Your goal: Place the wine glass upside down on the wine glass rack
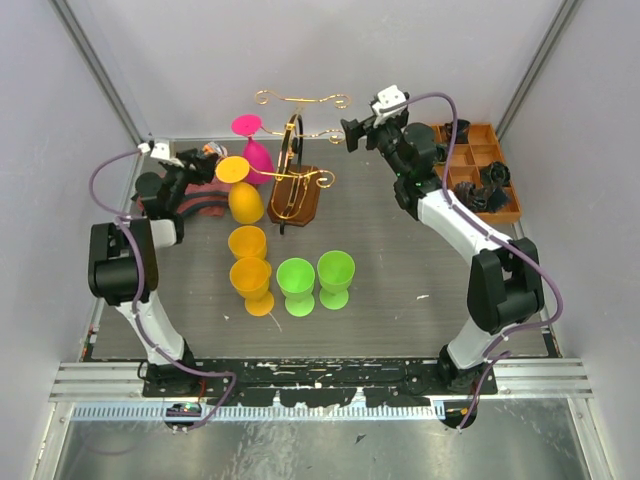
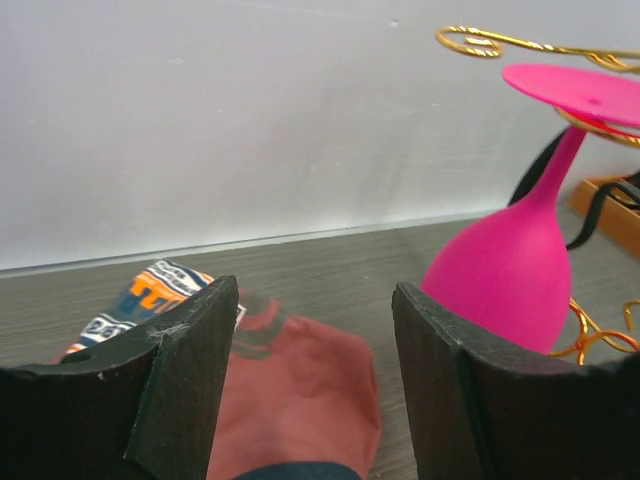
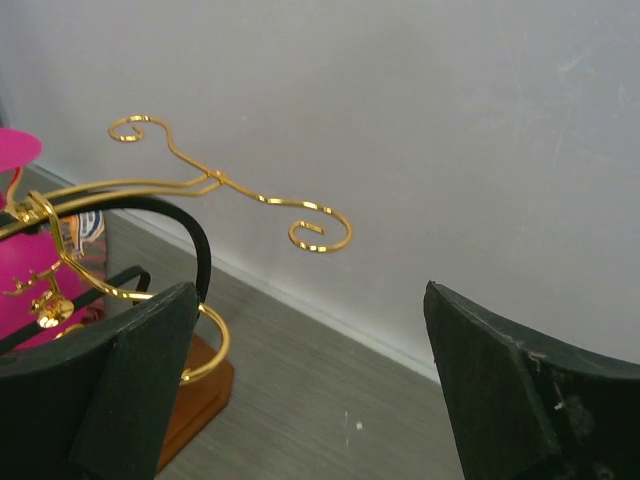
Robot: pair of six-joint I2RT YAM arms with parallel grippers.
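Next I will bring my right gripper back and tilt it down onto the tray-side rim of the end green glass, because that rim stands clear of the glass's neighbour.
The wine glass rack [image 1: 296, 196], gold wire on a dark wooden base, stands at the back middle. A pink wine glass [image 1: 256, 152] hangs upside down on its left side; it also shows in the left wrist view [image 2: 512, 272], foot caught in the gold wire. A yellow wine glass [image 1: 243, 198] is upside down just in front of it. My left gripper [image 1: 203, 160] is open and empty, left of the pink glass [image 2: 315, 300]. My right gripper [image 1: 351, 133] is open and empty, right of the rack's scroll arms [image 3: 225, 182].
Two orange glasses [image 1: 250, 262] and two green glasses [image 1: 316, 280] stand upright in the middle. An orange compartment tray [image 1: 484, 152] with black parts sits back right. A red cloth [image 2: 300, 390] and a snack packet [image 2: 150, 295] lie under my left gripper.
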